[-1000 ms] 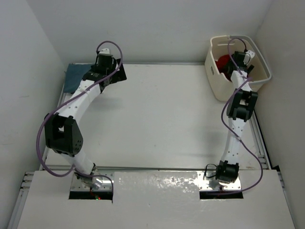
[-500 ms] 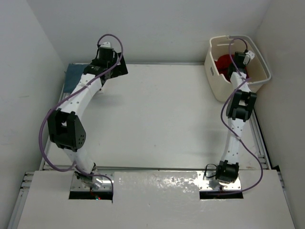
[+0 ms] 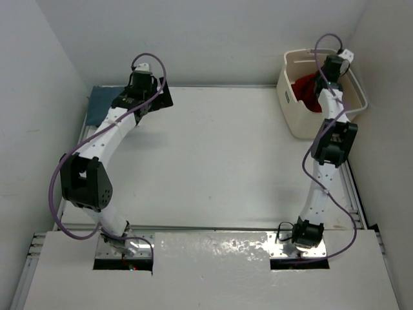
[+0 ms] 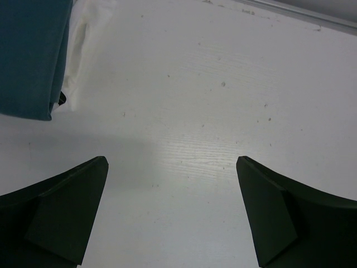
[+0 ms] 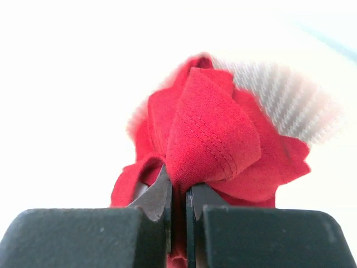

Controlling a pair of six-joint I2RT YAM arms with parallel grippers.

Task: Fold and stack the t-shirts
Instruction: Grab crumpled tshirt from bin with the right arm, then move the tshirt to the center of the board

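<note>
My right gripper will next move up from the basket (image 3: 292,116), go left in the top view, then go down and let go of the red t-shirt over the middle of the table, because the middle of the table is bare.
My right gripper (image 5: 178,192) is shut on a bunched fold of the red t-shirt (image 5: 215,131) and is lifting it, still inside the cream laundry basket (image 3: 292,116). From above, the red t-shirt (image 3: 308,89) hangs inside the basket under the right wrist. A folded blue-grey t-shirt (image 4: 30,56) lies at the table's far left corner on top of a white t-shirt (image 4: 81,50), whose edge shows beside it. Just right of that pile, my left gripper (image 4: 173,167) hovers open over bare table with nothing between its fingers.
The basket stands at the far right corner against the right wall. Walls close in the table at the back and on both sides. The blue-grey t-shirt (image 3: 100,103) sits close to the left wall, by the left arm's wrist.
My right gripper has shut on the red t-shirt inside the basket and risen, pulling the cloth up. The left arm shifted slightly and returned, still open.
</note>
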